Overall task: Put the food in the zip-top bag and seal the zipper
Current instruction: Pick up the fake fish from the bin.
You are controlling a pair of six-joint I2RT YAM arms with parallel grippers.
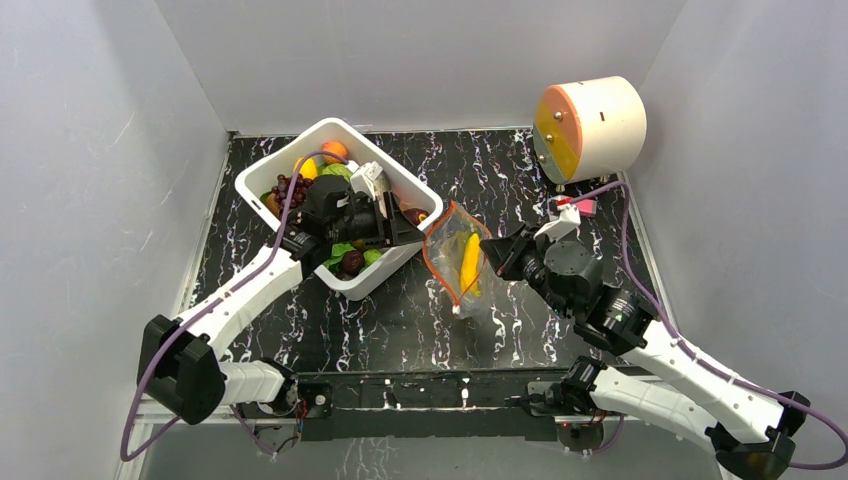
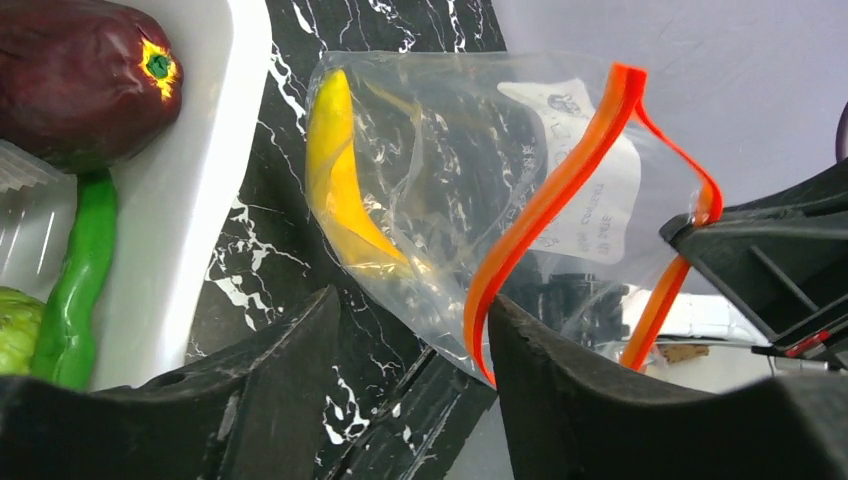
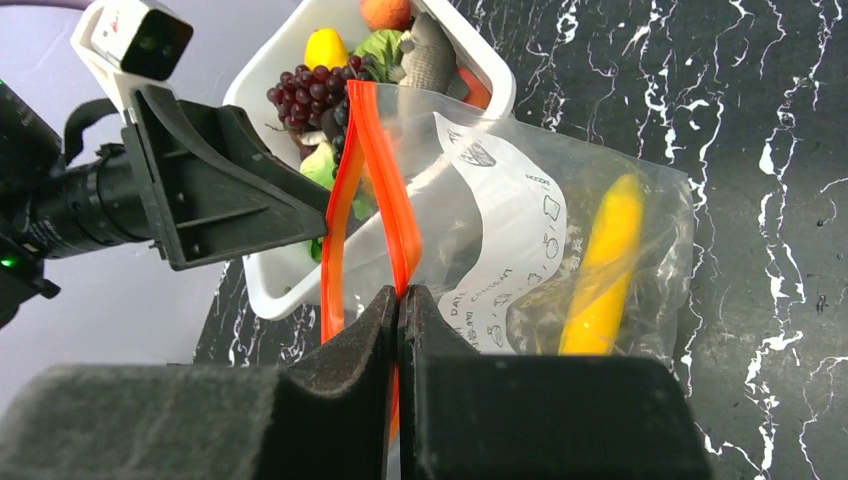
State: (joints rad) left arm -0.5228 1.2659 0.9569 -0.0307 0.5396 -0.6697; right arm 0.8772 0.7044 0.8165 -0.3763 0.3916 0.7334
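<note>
My left gripper moves its empty fingers outward and down onto the grey fish [image 3: 430, 55] next, since the gaping bag has room.
The clear zip-top bag [image 1: 455, 268] is held up off the table between the two arms, with its mouth gaping. A yellow banana [image 1: 468, 263] lies inside it, also seen in the left wrist view [image 2: 335, 180] and the right wrist view [image 3: 600, 270]. My right gripper [image 3: 400, 300] is shut on one lip of the red zipper [image 3: 385, 190]. My left gripper [image 2: 410, 350] is open and empty. The zipper's other lip [image 2: 545, 205] runs just past its right finger [image 2: 570, 390]. More food lies in the white tub [image 1: 395, 175]: grapes [image 3: 310, 85], a grey fish [image 3: 430, 55] and greens.
The tub stands at the back left, under my left arm; a purple fruit [image 2: 80, 80] and a green pepper [image 2: 75, 280] lie at its near end. A cream cylinder with an orange face [image 1: 590, 125] sits at the back right. Grey walls close in three sides.
</note>
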